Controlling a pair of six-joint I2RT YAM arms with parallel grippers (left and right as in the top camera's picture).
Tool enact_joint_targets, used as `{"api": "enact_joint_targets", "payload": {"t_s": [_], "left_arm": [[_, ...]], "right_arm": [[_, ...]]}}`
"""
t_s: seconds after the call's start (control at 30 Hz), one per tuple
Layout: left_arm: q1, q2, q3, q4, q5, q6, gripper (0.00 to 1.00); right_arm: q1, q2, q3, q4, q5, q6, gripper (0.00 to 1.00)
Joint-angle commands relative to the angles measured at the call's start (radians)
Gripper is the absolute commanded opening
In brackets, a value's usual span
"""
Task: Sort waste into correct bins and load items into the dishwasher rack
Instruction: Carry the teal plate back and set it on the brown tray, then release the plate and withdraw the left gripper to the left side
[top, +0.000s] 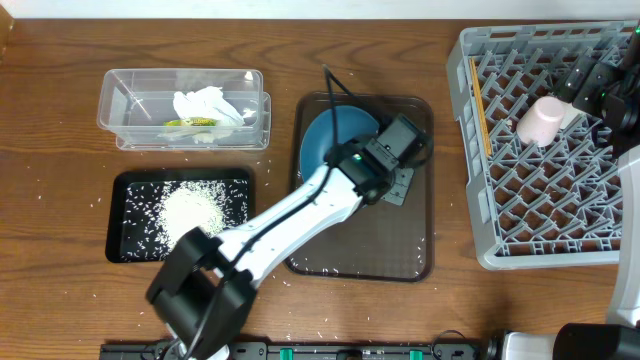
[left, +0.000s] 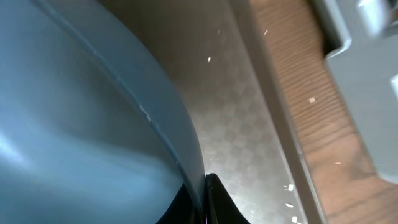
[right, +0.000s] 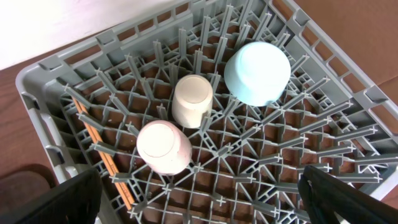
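Note:
My left gripper moves slightly toward the dishwasher rack (top: 480, 200) next, before its fingers open to release the dish's rack-side rim.
The dark-blue dish (top: 330, 140) is held up above the brown serving tray (top: 400, 250). My left gripper (top: 392, 152) is shut on the dish's right rim; the left wrist view shows the fingers (left: 202, 199) pinching the dish's rim (left: 74, 124). The grey dishwasher rack (top: 480, 200) holds the pink cup (top: 540, 120), and the right wrist view shows the pink cup (right: 163, 146), white cup (right: 191, 99), light-blue bowl (right: 257, 71) and chopsticks (right: 102, 155) in it. My right gripper (right: 199, 193) hovers open and empty above the rack (right: 37, 81).
The clear tub (top: 115, 105) at the back left holds white tissue (top: 210, 105) and the yellow-green wrapper (top: 190, 124). The black tray (top: 120, 250) in front of it holds the rice heap (top: 190, 210). A few rice grains lie scattered on the wooden table.

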Motion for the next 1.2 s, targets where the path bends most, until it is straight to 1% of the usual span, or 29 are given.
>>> {"api": "enact_joint_targets", "payload": {"t_s": [0.0, 0.23, 0.3, 0.4, 0.5, 0.57, 0.67, 0.77, 0.93, 0.97, 1.1, 1.17], "left_arm": [[-0.011, 0.02, 0.009, 0.017, -0.047, -0.005, 0.06], [-0.011, 0.034, 0.008, 0.02, -0.041, -0.005, 0.07], [-0.011, 0.034, 0.009, 0.02, -0.039, -0.005, 0.11], [-0.011, 0.034, 0.009, 0.018, -0.038, -0.006, 0.29], [-0.011, 0.031, 0.009, 0.02, -0.023, -0.006, 0.37], [-0.009, 0.023, 0.012, 0.021, 0.014, -0.014, 0.39], [0.001, -0.008, 0.023, 0.02, 0.056, -0.018, 0.4], [0.035, -0.068, 0.024, 0.016, 0.054, -0.017, 0.4], [0.178, -0.208, 0.024, -0.049, 0.051, -0.017, 0.41], [0.217, -0.235, 0.024, -0.068, 0.051, -0.017, 0.46], [0.414, -0.337, 0.024, -0.165, 0.051, -0.017, 0.53], [0.527, -0.377, 0.024, -0.219, 0.051, -0.018, 0.55]], "right_arm": [[-0.004, -0.003, 0.006, -0.001, 0.007, 0.011, 0.99], [-0.004, -0.003, 0.006, -0.001, 0.007, 0.011, 0.99], [-0.004, -0.003, 0.006, -0.001, 0.007, 0.011, 0.99], [-0.004, -0.003, 0.006, -0.001, 0.007, 0.011, 0.99], [-0.004, -0.003, 0.006, -0.001, 0.007, 0.011, 0.99], [-0.004, -0.003, 0.006, -0.001, 0.007, 0.011, 0.99], [-0.004, -0.003, 0.006, -0.001, 0.007, 0.011, 0.99], [-0.004, -0.003, 0.006, -0.001, 0.007, 0.011, 0.99], [-0.004, -0.003, 0.006, -0.001, 0.007, 0.011, 0.99], [-0.004, -0.003, 0.006, -0.001, 0.007, 0.011, 0.99], [-0.004, -0.003, 0.006, -0.001, 0.007, 0.011, 0.99], [-0.004, -0.003, 0.006, -0.001, 0.007, 0.011, 0.99]]}}
